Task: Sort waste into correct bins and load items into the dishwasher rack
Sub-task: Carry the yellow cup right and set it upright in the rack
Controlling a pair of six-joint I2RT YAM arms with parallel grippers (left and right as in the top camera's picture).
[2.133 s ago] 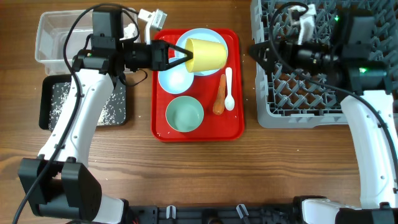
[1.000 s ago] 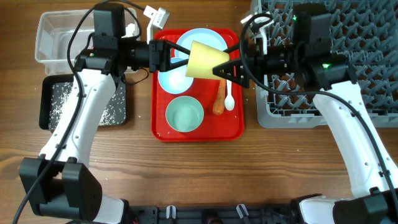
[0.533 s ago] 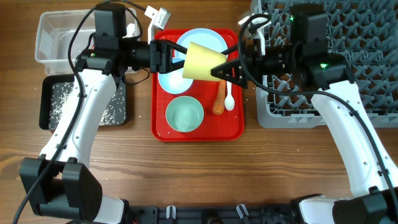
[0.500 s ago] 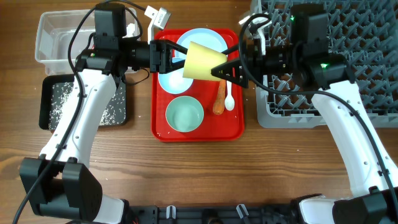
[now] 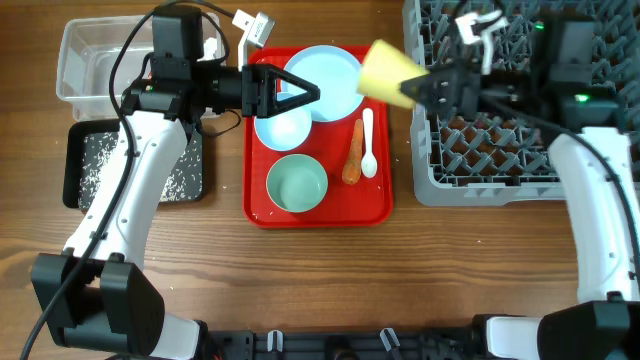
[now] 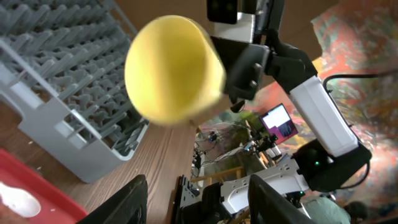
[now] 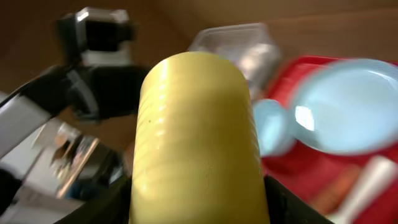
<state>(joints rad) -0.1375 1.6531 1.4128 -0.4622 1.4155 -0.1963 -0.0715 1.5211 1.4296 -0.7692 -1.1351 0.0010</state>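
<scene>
My right gripper should carry the small yellow cup over the rack, then tilt down and lower it into its near corner (image 5: 456, 160) beside the tray.
My right gripper (image 5: 418, 86) is shut on the small yellow cup (image 5: 388, 70) and holds it in the air between the red tray and the grey dishwasher rack (image 5: 500, 160). The cup fills the right wrist view (image 7: 196, 130) and shows in the left wrist view (image 6: 174, 68). My left gripper (image 5: 305, 95) is open and empty above the pale blue plate (image 5: 330, 80) and the white-blue bowl (image 5: 282, 126). The mint green bowl (image 5: 297, 185), orange carrot piece (image 5: 353, 158) and white spoon (image 5: 368, 145) lie on the tray.
The red serving tray (image 5: 320, 218) sits at the centre. The clear tub (image 5: 95, 60) stands at the back left, with the black tray (image 5: 80, 165) holding rice grains in front of it. The rack fills the right back corner.
The cup has passed from my left gripper to my right one. The right arm has carried it right, toward the rack. My left gripper has opened and stayed in place.
</scene>
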